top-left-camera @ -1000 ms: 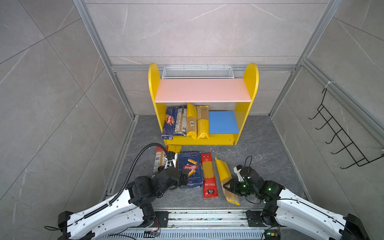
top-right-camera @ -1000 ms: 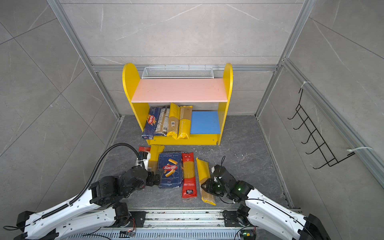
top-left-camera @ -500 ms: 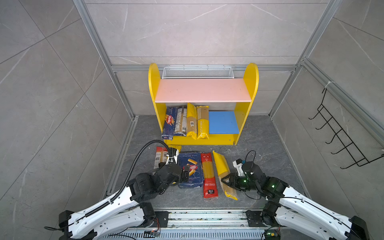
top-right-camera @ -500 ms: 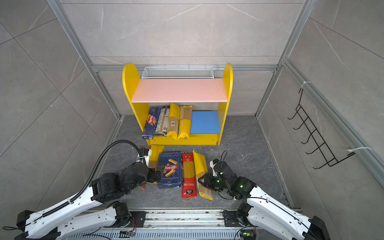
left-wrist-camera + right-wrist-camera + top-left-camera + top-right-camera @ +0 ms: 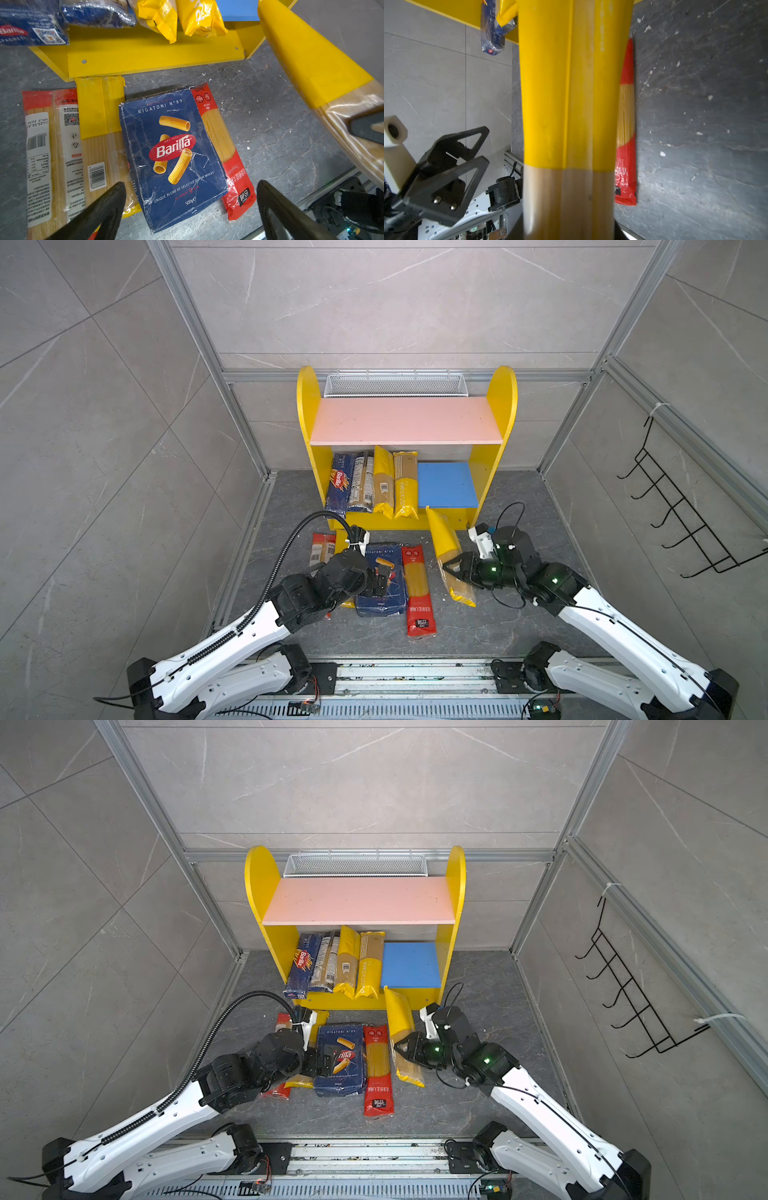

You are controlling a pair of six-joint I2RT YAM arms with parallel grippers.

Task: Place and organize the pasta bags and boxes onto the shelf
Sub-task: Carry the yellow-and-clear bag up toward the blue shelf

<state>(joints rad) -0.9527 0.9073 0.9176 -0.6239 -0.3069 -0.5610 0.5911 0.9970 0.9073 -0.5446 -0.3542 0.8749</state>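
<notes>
My right gripper needs to carry the spaghetti bag outward onto the blue board [image 5: 446, 485] next, close beside the last yellow bag, and let go of it. That part of the board is still empty.
My right gripper [image 5: 451, 572] is shut on the clear middle of a yellow-ended spaghetti bag [image 5: 446, 543], which is lifted and tilted. The bag's far end reaches the front edge of the shelf [image 5: 405, 420] by its bare blue lower board [image 5: 446, 485]. The same bag [image 5: 566, 104] fills the right wrist view and hides the jaws. My left gripper [image 5: 191, 186] is open wide, hovering over the near end of the dark-blue rigatoni pack [image 5: 172, 149] on the floor. A red-ended spaghetti bag [image 5: 417, 593] lies beside that pack. The Barilla spaghetti box [image 5: 340, 485] and three bags stand on the lower board's left half.
Two more spaghetti bags, one yellow-ended [image 5: 99, 124] and one red-ended [image 5: 47, 145], lie on the floor left of the rigatoni pack, partly under my left arm. A white mesh basket [image 5: 392, 385] sits behind the pink board. A black wire hook rack [image 5: 681, 506] hangs on the right wall.
My right gripper has raised the yellow-ended bag off the floor and carried its far end toward the shelf front. My left gripper has moved over the rigatoni pack, still open.
</notes>
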